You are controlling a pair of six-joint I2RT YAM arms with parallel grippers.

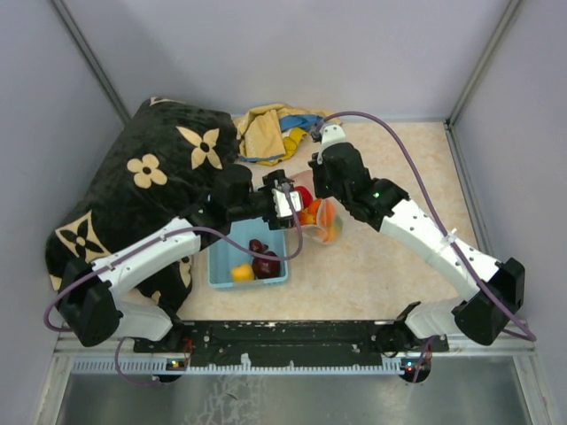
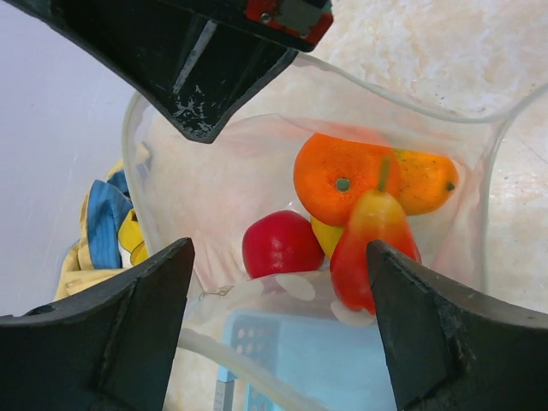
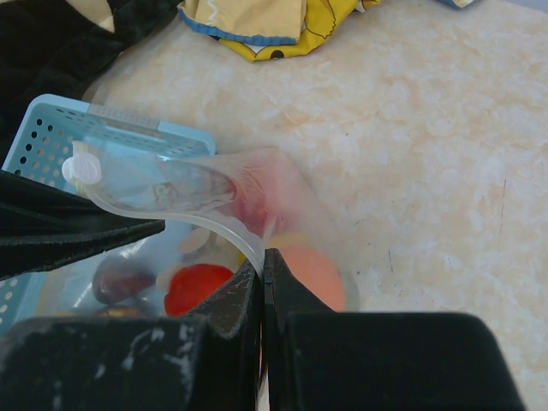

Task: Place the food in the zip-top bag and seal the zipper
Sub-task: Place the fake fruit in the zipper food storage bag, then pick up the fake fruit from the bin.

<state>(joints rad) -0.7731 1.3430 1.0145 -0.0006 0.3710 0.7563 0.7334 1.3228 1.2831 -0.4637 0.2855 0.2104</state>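
Observation:
The left gripper draws back from the bag's opening and lowers onto the smaller maroon fruit next, because that one still lies in the basket.
The clear zip-top bag is held open to the right of the blue basket. My right gripper is shut on its whitish zipper strip at the rim. My left gripper hovers over the bag's mouth, open, with nothing between its fingers. Inside the bag lie two orange fruits, a red ball, a red-yellow pear and a yellow piece. More food is in the basket: dark maroon fruits and a yellow-orange one.
The light-blue basket stands in front of the left arm. A black cushion with beige flowers fills the left side. A yellow and blue cloth lies at the back. Grey walls enclose the table.

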